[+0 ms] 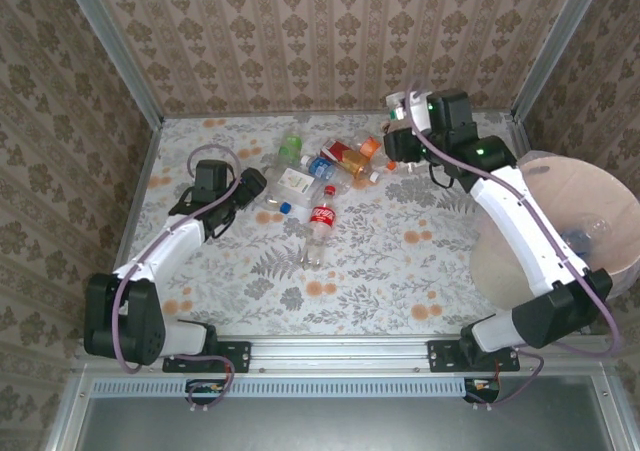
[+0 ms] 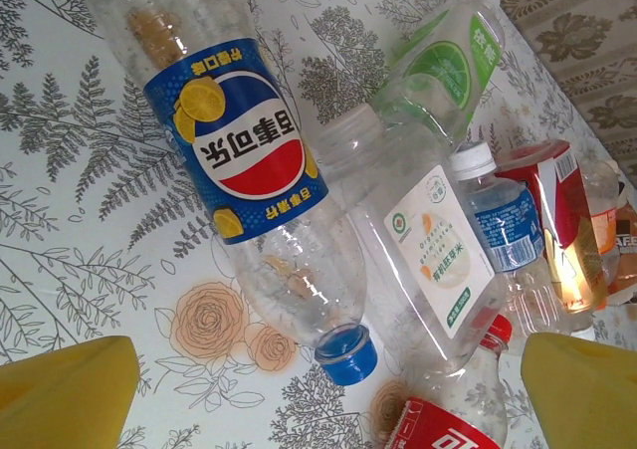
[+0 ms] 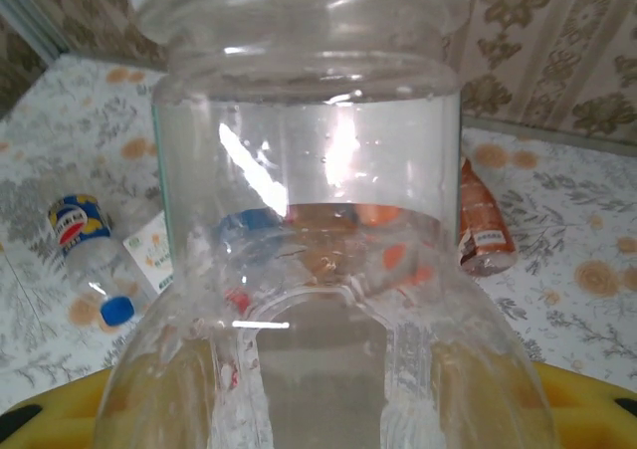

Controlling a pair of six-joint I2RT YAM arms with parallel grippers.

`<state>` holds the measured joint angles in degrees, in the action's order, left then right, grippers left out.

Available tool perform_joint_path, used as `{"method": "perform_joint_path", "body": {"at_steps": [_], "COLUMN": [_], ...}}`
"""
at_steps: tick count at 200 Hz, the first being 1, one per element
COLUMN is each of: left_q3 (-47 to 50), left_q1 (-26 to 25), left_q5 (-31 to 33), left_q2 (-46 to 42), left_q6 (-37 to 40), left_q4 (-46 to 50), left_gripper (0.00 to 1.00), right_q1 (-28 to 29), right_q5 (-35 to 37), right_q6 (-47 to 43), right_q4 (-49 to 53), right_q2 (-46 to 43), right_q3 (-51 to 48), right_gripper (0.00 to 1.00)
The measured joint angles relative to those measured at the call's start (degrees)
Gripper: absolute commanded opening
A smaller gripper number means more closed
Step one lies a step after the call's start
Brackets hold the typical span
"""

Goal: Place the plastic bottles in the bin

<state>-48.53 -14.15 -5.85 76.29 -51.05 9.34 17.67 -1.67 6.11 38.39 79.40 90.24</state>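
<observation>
The clear bottle is already held and lifted. My right gripper needs to carry it away from the heap next, over the bin's opening (image 1: 580, 199), and let go of it there.
Several plastic bottles (image 1: 330, 166) lie in a loose heap at the table's far middle, with a Coca-Cola bottle (image 1: 321, 221) nearest me. My left gripper (image 1: 250, 184) hangs open just left of the heap; below it lie a blue-labelled, blue-capped bottle (image 2: 239, 140), a white-labelled bottle (image 2: 428, 240) and the Coca-Cola bottle (image 2: 448, 419), none between its yellow fingers (image 2: 60, 389). My right gripper (image 1: 398, 139) is lifted at the heap's right end, shut on a clear bottle (image 3: 309, 220) that blocks most of its wrist view. The bin (image 1: 600, 176) stands at the right edge.
Patterned walls with metal corner posts close off the table on the left, back and right. A clear bottle (image 1: 590, 233) lies inside the bin. The floral tabletop (image 1: 380, 271) stretches bare from the heap to the near rail.
</observation>
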Motion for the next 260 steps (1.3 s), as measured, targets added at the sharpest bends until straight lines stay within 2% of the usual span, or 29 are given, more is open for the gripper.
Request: {"method": "perform_joint_path", "body": {"at_steps": [30, 57, 115, 141, 191, 212, 234, 260], "left_q3": [0.00, -0.26, -2.32, -3.50, -4.90, -7.17, -8.98, -10.10], "left_q1": [0.00, -0.02, -0.44, -0.76, -0.87, -0.87, -0.87, -0.87], "left_q5": [-0.39, -0.61, -1.77, -2.16, -2.75, -2.78, -2.78, -2.97], "left_q2": [0.44, 1.25, 4.15, 5.31, 5.68, 6.99, 8.04, 8.87], "left_q6": [-0.39, -0.42, -0.42, -0.39, -0.37, -0.35, -0.26, 0.07], "left_q4": [-0.63, -0.92, -1.68, -1.88, -1.27, -0.26, 0.98, 1.81], "left_gripper": [1.00, 1.00, 1.00, 1.00, 1.00, 1.00, 1.00, 1.00], "right_q1": [-2.67, -7.39, -27.45, -34.14, -36.68, -41.03, -41.48, -41.99], "right_q5": [-0.07, -0.15, -1.84, -0.28, 1.97, 8.55, 12.96, 12.13], "right_q6": [2.03, 3.30, 4.59, 4.17, 3.87, 4.17, 4.17, 4.20], "right_q4": [2.40, 5.18, 13.51, 17.59, 20.81, 26.67, 30.32, 31.06], "right_q2": [-4.11, -7.54, -16.46, -19.15, -19.56, -19.30, -18.25, -18.75], "right_q3": [1.75, 3.63, 4.22, 4.20, 3.34, 0.33, -2.99, -7.10], "right_gripper": [0.47, 0.47, 0.48, 0.48, 0.53, 0.55, 0.56, 0.61]}}
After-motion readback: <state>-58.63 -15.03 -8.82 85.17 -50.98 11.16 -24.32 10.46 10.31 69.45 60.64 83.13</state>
